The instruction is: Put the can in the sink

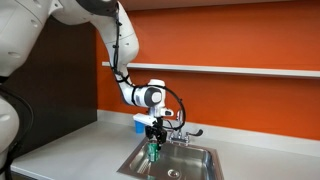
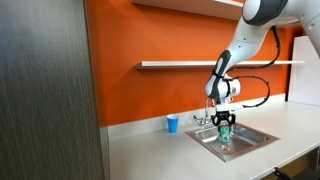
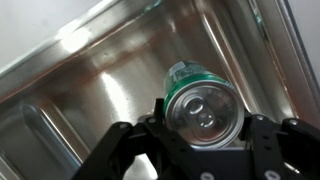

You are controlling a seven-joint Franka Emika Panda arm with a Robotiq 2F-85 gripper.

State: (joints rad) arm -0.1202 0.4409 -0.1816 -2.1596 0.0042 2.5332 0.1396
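I will lower my gripper deeper into the sink, bring the can (image 1: pixel 153 152) to the bottom of the sink and let go of it, because the can still hangs above that bottom.
The green can (image 3: pixel 200 105) with a silvery top sits between my gripper's (image 3: pixel 203 128) fingers, which are shut on it. In both exterior views the can (image 1: pixel 153 152) (image 2: pixel 224 136) hangs upright inside the top of the steel sink (image 1: pixel 198 160) (image 2: pixel 255 139). My gripper (image 1: pixel 153 138) (image 2: pixel 224 124) points straight down over the basin. The wrist view shows the sink floor (image 3: pixel 110 80) below the can.
A small blue cup (image 2: pixel 172 124) stands on the counter beside the sink; it also shows behind the gripper (image 1: pixel 139 122). The chrome faucet (image 1: pixel 183 134) with lever handles stands at the sink's back rim. An orange wall with a shelf (image 2: pixel 190 65) is behind.
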